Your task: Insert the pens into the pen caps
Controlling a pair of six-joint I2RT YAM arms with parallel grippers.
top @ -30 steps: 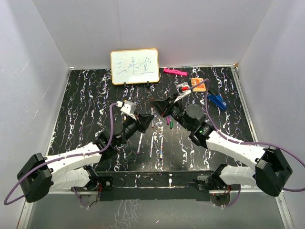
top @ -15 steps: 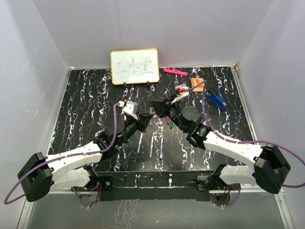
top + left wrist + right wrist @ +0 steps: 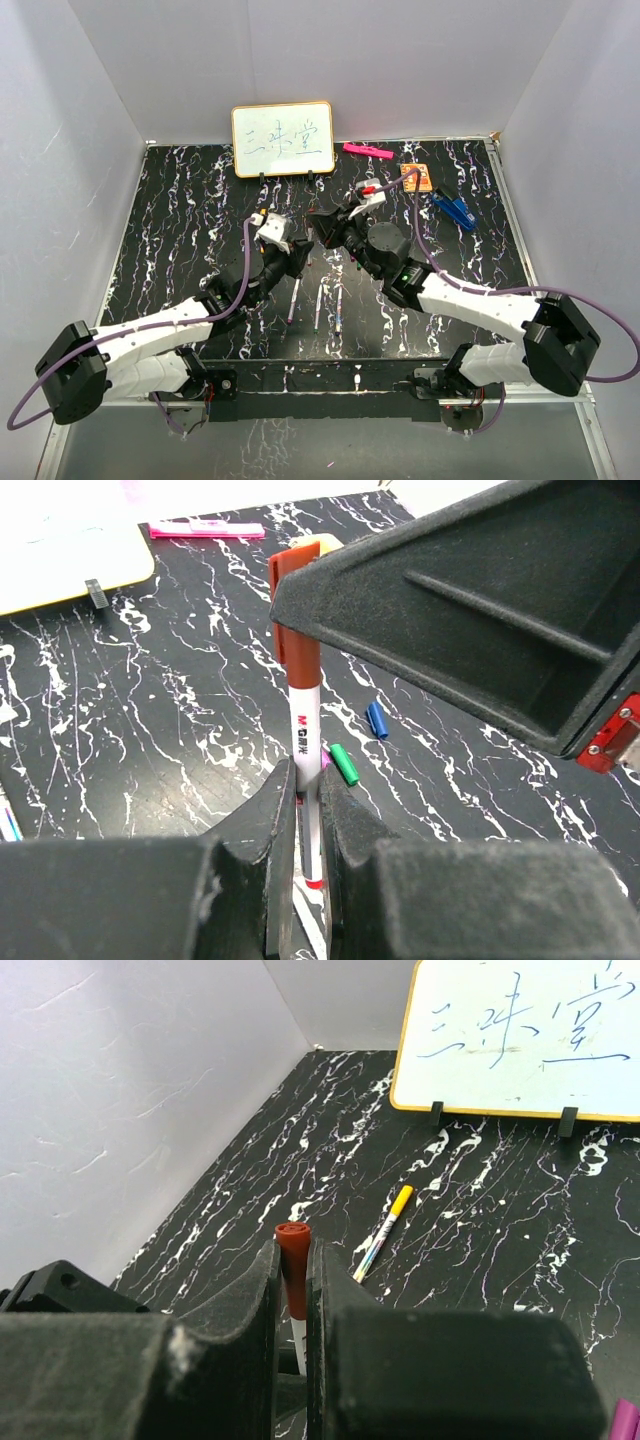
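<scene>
My left gripper tilts and moves down next with its capped pen to the tabletop by the yellow-capped pen, which lies below, to its left in the top view.
My left gripper (image 3: 308,780) is shut on a white-barrelled pen (image 3: 307,735) with a red end and holds it upright above the table. My right gripper (image 3: 292,1258) is shut on the red-brown cap (image 3: 293,1245), which sits over that pen's top end (image 3: 299,630). In the top view the two grippers (image 3: 300,256) (image 3: 322,228) meet tip to tip at the table's middle. Three loose pens (image 3: 320,303) lie just in front of them. Green (image 3: 344,764) and blue (image 3: 376,719) caps lie on the table beyond. A pen with a yellow cap (image 3: 385,1222) lies flat.
A whiteboard (image 3: 283,140) stands at the back. A thick pink marker (image 3: 367,151), an orange card (image 3: 416,178) and a blue clip (image 3: 455,210) lie at the back right. White walls close in the black marbled table (image 3: 180,220).
The right gripper has moved left with the red-brown cap and the left gripper has come down a little. The cap now sits over the pen's end.
</scene>
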